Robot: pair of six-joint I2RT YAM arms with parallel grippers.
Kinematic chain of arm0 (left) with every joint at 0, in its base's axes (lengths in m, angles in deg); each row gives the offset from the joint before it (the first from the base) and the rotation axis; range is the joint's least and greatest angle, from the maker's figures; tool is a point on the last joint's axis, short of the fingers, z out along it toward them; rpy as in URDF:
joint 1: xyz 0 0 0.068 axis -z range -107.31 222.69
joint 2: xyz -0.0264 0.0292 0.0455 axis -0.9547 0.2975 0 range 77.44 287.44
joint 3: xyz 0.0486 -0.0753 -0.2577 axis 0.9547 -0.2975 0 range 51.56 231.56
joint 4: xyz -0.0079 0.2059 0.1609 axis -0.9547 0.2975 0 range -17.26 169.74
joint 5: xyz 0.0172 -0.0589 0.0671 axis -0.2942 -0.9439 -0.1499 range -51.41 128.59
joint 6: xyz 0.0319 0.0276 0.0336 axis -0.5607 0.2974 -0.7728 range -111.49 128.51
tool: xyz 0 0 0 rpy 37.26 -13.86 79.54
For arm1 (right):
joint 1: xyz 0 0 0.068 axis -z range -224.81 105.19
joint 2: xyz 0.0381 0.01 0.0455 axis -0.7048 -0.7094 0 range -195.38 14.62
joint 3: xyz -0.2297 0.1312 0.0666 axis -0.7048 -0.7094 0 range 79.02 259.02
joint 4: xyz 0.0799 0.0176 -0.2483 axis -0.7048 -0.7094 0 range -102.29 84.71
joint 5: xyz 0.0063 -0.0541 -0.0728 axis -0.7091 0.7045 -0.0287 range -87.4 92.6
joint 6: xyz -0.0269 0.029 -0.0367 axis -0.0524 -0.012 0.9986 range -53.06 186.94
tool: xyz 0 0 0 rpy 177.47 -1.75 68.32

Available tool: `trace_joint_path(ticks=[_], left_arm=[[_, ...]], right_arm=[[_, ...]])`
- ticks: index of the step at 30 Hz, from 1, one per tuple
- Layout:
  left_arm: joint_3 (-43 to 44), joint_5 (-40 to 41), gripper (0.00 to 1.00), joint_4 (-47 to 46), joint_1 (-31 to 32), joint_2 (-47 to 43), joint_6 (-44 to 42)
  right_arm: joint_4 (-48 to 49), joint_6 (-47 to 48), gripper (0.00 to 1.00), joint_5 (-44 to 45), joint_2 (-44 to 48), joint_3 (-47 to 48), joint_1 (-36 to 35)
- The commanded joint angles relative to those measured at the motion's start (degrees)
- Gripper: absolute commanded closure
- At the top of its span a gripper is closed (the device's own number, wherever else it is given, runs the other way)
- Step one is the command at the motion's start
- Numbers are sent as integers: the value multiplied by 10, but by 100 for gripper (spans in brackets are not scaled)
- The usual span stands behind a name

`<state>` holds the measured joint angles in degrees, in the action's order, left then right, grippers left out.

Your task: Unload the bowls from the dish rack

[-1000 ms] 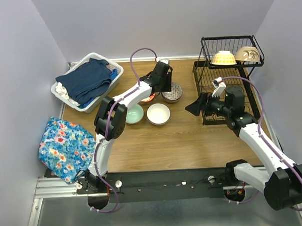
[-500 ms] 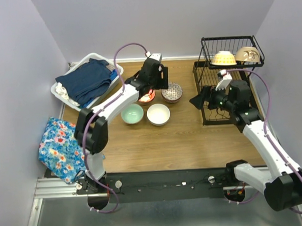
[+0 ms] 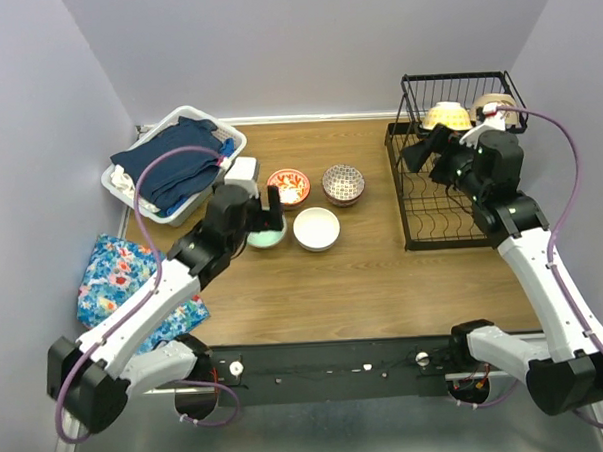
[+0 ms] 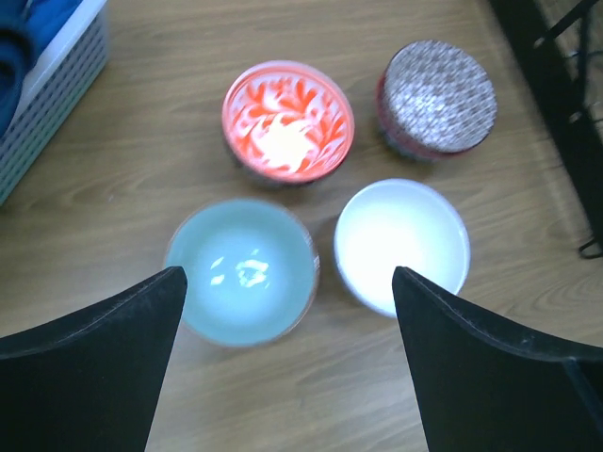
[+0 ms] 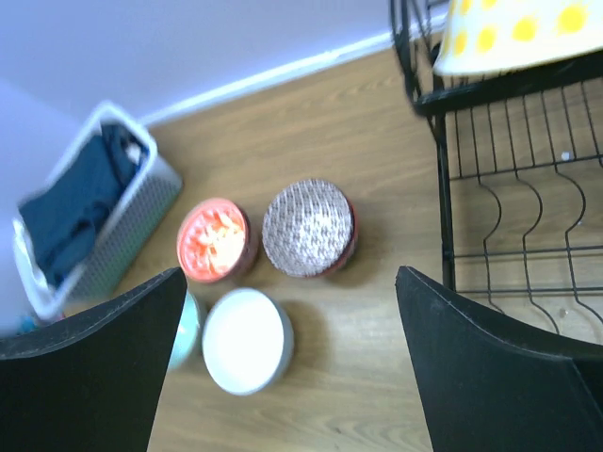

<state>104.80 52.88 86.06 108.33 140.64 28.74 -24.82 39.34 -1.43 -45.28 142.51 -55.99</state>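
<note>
The yellow bowl is still in the rack, so next I will turn my right gripper and swing it outward, to the right in the top view, onto the yellow bowl's rim (image 3: pixel 459 127) (image 5: pixel 516 66).
On the wooden table sit a red-orange floral bowl (image 3: pixel 288 186), a dark patterned bowl (image 3: pixel 343 182), a white bowl (image 3: pixel 316 228) and a mint green bowl (image 3: pixel 267 232). The black wire dish rack (image 3: pixel 455 77) stands at the right. Its upper tier holds a cream-yellow bowl (image 3: pixel 447 115) and a beige bowl (image 3: pixel 494 105) partly behind my right arm. My left gripper (image 3: pixel 264 210) hovers open and empty over the mint (image 4: pixel 243 270) and white (image 4: pixel 402 245) bowls. Beside the rack's upper tier (image 5: pixel 499 89), my right gripper (image 3: pixel 423 146) is open and empty, with the yellow bowl (image 5: pixel 528 28) above it.
A white basket (image 3: pixel 113 181) of dark blue clothes stands at the back left. A floral cloth (image 3: pixel 129 294) lies at the table's left edge. Lilac walls close in the left, back and right sides.
My left gripper opened and drew back from the red-orange bowl toward the near side. My right gripper rose from the rack's lower tier to its upper tier.
</note>
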Motion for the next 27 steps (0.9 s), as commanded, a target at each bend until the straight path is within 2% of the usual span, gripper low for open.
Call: trace_joint_path(ticks=[1, 6, 10, 16, 19, 22, 27], left_arm=[[-121, 72, 1, 2, 0, -115, -4], [-183, 91, 1, 24, -2, -226, 2], [-211, 112, 1, 29, -2, -263, -3], [-212, 117, 1, -11, -3, -244, -16], [-201, 106, 1, -2, -3, -222, -19], [-200, 97, 1, 0, -3, -214, -17], [-200, 97, 1, -2, -3, -201, -19]], right_arm=[[6, -86, 0, 126, -29, 54, 5], [-28, -118, 0, 181, -97, 145, 30], [-44, -150, 1, 152, -137, 184, 89], [-11, -241, 6, 65, -151, 151, 180], [14, -273, 7, 44, -152, 130, 207], [44, -299, 7, 1, -157, 115, 220], [82, -333, 8, -23, -166, 89, 223]])
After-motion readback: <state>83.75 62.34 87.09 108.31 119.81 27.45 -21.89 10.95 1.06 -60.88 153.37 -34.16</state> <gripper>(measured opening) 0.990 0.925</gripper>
